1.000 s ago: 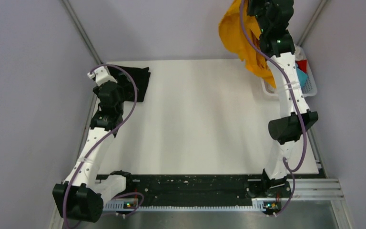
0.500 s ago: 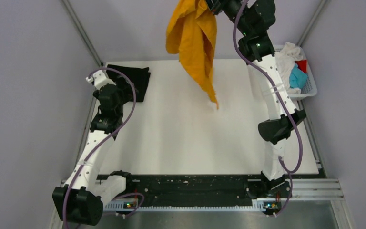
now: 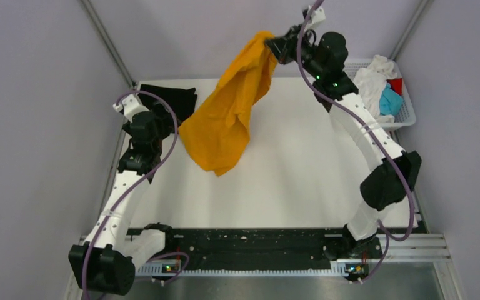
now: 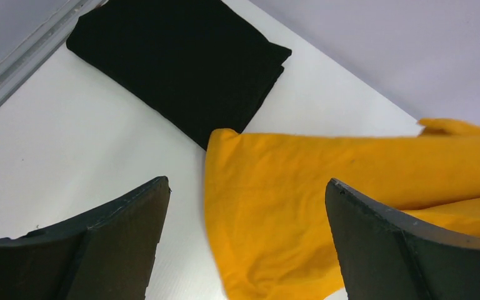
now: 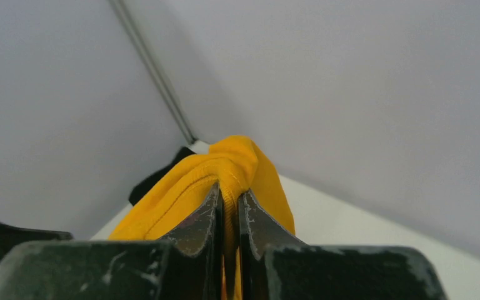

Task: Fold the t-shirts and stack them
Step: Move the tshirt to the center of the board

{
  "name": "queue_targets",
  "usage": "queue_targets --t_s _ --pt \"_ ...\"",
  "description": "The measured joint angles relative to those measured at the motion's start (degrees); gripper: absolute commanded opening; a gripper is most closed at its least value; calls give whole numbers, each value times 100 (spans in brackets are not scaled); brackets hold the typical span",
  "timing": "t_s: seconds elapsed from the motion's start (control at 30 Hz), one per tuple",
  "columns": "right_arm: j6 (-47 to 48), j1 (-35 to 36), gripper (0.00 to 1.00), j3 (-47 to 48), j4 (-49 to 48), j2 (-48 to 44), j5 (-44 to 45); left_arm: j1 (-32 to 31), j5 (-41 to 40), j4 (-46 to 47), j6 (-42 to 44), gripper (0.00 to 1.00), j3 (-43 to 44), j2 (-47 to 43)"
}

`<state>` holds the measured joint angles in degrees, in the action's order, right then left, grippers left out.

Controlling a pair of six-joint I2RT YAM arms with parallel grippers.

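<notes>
My left gripper is going down, back and to the right in the top view next, onto the orange-yellow t-shirt's near corner (image 3: 217, 172), because that corner sticks out toward my base.
My right gripper (image 3: 274, 44) is shut on the orange-yellow t-shirt (image 3: 225, 119) and holds it in the air above the far middle of the table; the cloth trails down and to the left. In the right wrist view its jaws pinch a fold of the shirt (image 5: 225, 169), gripper (image 5: 229, 194). A folded black t-shirt (image 3: 178, 103) lies flat at the far left corner; it also shows in the left wrist view (image 4: 181, 62). My left gripper (image 4: 247, 187) is open and empty, with the orange shirt's lower end (image 4: 300, 206) swinging in front of it. White, light blue and red shirts (image 3: 384, 87) lie in the basket.
A white mesh basket (image 3: 406, 115) stands at the far right edge of the white table (image 3: 300, 181). Grey walls close in on both sides and the back. A black rail runs along the near edge (image 3: 250, 240).
My right arm has swung from above the basket to the left and lowered, carrying the orange-yellow shirt across the table; its hanging end now reaches towards the left arm. The left arm has barely moved.
</notes>
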<state>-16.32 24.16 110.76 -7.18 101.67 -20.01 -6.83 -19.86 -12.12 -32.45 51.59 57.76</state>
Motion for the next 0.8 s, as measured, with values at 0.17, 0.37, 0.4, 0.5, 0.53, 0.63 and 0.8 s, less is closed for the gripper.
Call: queue_targets --t_s 0.17,0.37,0.4,0.5,0.53,0.63,0.8 --pt "-319 -857 12 -3152 -66 -970 831 2 72 -208 -59 99 2 201" --pt "-509 -1845 66 -5324 728 -881 2221 4 614 -638 -66 99 142 1034" --pt "-496 -1840 77 -5372 857 -881 2350 4 745 -708 -68 99 184 1169" --pt "-391 -1759 93 -5355 896 -914 2614 4 1233 -946 -81 99 269 1473" --pt "-332 -1731 94 -5346 892 -953 2660 4 1412 -994 -92 99 269 1526" --pt "-103 -1596 99 -5324 855 -1141 2806 -20 1945 -1073 -162 99 232 1602" --pt "466 -837 99 -5165 763 -1266 2841 -249 2524 -1071 -361 99 -57 1720"
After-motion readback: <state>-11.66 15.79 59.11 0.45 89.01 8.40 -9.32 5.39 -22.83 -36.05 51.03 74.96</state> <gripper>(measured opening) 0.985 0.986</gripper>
